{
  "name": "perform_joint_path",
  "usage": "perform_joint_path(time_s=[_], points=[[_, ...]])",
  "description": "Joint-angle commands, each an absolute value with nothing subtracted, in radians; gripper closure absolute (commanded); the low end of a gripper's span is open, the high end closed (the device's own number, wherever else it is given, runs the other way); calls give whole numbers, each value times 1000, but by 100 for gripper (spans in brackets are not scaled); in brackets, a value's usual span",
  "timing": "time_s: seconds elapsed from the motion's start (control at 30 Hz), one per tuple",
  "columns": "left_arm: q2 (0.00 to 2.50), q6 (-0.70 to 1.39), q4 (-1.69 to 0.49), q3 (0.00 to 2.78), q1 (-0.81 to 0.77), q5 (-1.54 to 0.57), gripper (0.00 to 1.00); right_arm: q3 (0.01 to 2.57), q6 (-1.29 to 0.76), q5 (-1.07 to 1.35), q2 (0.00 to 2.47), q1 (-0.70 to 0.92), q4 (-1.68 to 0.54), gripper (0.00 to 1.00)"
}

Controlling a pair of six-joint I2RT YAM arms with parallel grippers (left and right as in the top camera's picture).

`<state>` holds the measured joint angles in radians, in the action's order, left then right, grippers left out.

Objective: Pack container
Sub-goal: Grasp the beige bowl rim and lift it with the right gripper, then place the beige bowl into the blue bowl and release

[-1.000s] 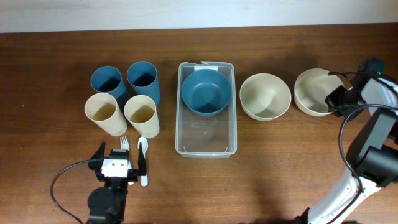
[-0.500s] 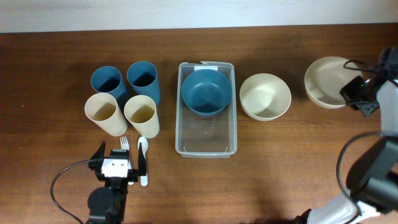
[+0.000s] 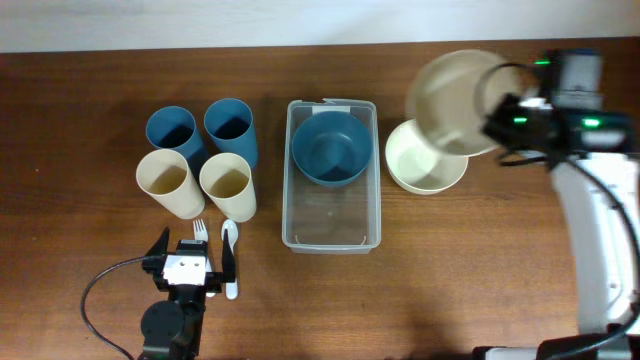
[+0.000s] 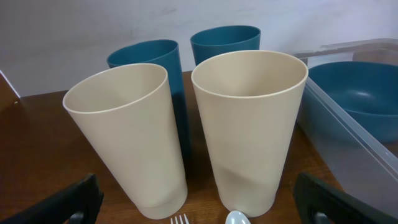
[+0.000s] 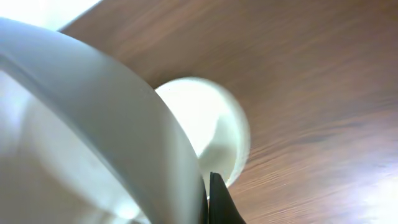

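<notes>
I should next move the tilted cream bowl level toward the container with my right gripper, then down into the blue bowl (image 3: 332, 148), which is empty.
The clear plastic container (image 3: 331, 225) stands in the middle of the table with a blue bowl (image 3: 330, 148) in its far half; both show at the right of the left wrist view, container (image 4: 348, 130) and bowl (image 4: 360, 93). My right gripper (image 3: 497, 120) is shut on the rim of a cream bowl (image 3: 452, 88) and holds it tilted in the air above a second cream bowl (image 3: 425, 165). In the right wrist view the held bowl (image 5: 81, 130) fills the left, with the other bowl (image 5: 214, 127) below. My left gripper (image 3: 190, 262) is open and empty at the front left.
Two blue cups (image 3: 172, 130) (image 3: 231, 125) and two cream cups (image 3: 165, 182) (image 3: 228, 185) stand left of the container. A white fork (image 3: 199, 232) and a white spoon (image 3: 230, 258) lie by my left gripper.
My right gripper has lifted the cream bowl from the far right of the table and carried it left, up over the other cream bowl. The left arm has not moved.
</notes>
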<state>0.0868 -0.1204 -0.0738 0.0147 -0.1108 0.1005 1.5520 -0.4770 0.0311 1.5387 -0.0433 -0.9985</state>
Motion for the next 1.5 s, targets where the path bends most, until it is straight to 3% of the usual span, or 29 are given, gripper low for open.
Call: perform_joint_path(time_s=[0.0, 0.23, 0.8, 0.83, 0.93, 0.97, 1.23, 1.47], points=[[77, -137, -72, 9, -109, 93, 0, 1550, -515, -1, 1554, 126, -985, 96], [77, -137, -72, 9, -109, 93, 0, 1550, -561, -91, 1653, 311, -905, 96], [77, -137, -72, 9, -109, 93, 0, 1551, -505, 31, 1914, 393, -680, 96], [77, -137, -72, 9, -109, 93, 0, 1551, -505, 31, 1914, 393, -676, 93], [77, -137, -72, 9, -109, 93, 0, 1562, -489, 36, 1913, 392, -675, 68], [77, -137, -72, 9, -109, 93, 0, 1573, -461, 51, 1911, 392, -677, 66], [77, -137, -72, 9, -109, 93, 0, 1694, -424, 45, 1818, 366, -834, 66], [77, -137, -72, 9, -109, 93, 0, 1736, -423, 41, 1705, 179, -1041, 60]])
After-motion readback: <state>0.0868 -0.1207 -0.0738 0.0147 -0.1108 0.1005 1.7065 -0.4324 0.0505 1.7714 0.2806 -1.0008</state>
